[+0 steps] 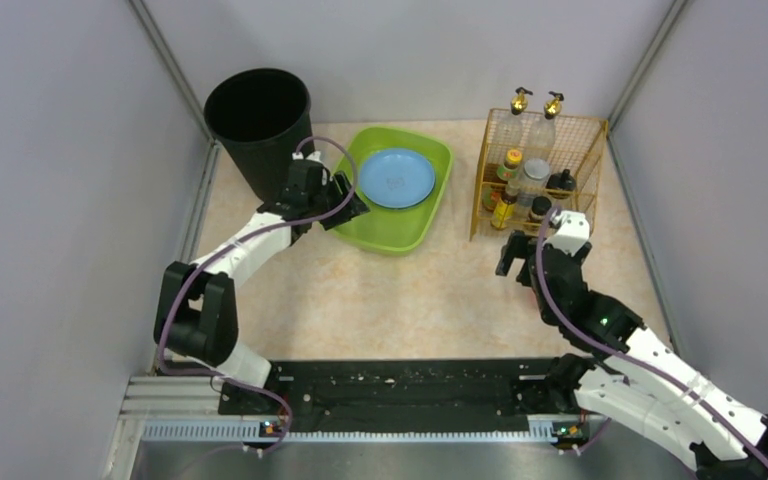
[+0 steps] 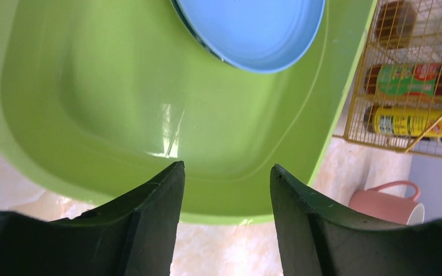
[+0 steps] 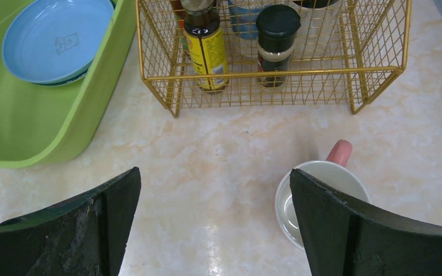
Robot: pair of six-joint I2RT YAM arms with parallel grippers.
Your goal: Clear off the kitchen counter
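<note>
One open finger hangs above the mug's rim, so my right gripper lowers and shifts toward the mug next, straddling its tray-side (image 3: pixel 279 203).
The kitchen counter (image 1: pixel 410 300) is pale beige marbled stone. A pink mug with a white inside (image 3: pixel 322 190) stands upright on it in front of the wire rack; it also shows in the left wrist view (image 2: pixel 388 201). A blue plate (image 1: pixel 396 177) lies in the green tray (image 1: pixel 385 238). My left gripper (image 1: pixel 345 205) is open and empty, its fingers over the tray's near rim (image 2: pixel 207 217). My right gripper (image 1: pixel 532 250) is open and empty above the counter, with its right finger (image 3: pixel 345 230) over the mug's rim. The mug is hidden in the top view.
A black bin (image 1: pixel 258 125) stands at the back left beside the tray. A gold wire rack (image 1: pixel 540 175) with bottles and jars stands at the back right. A black rail strip (image 1: pixel 390 390) runs along the near edge. Grey walls close in both sides.
</note>
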